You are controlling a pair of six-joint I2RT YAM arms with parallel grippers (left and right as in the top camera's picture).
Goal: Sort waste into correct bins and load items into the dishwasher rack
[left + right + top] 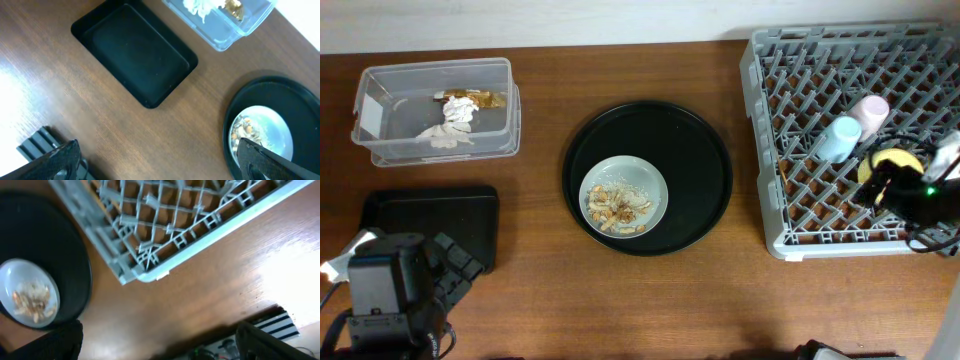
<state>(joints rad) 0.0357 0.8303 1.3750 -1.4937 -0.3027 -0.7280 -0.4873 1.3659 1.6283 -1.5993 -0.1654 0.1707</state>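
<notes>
Next, my left gripper will travel to the right in the overhead view and lower onto the plate's rim facing the rack, since that part of the rim is bare of scraps.
The grey dishwasher rack (790,90) fills the right side and holds a light blue cup (837,138), a pale pink cup (869,112) and a yellow bowl (892,162), the bowl partly hidden by my right arm (925,200). A grey-green plate (625,195) with beige food scraps (615,208) lies on the round black tray (700,150). Crumpled white paper (448,130) and a gold wrapper (472,98) lie in the clear box (380,105). In front of it, the black rectangular tray (430,215) holds nothing. My left gripper (157,150) stands open over bare wood. My right gripper (160,330) stands open, nothing in it, by the rack's corner (142,272).
The left arm's gripper end hangs at the front left, overlapping the black tray's near side. In the right wrist view a wide stretch of bare table (240,312) runs beyond the rack, with a black-and-white striped part and cables below it.
</notes>
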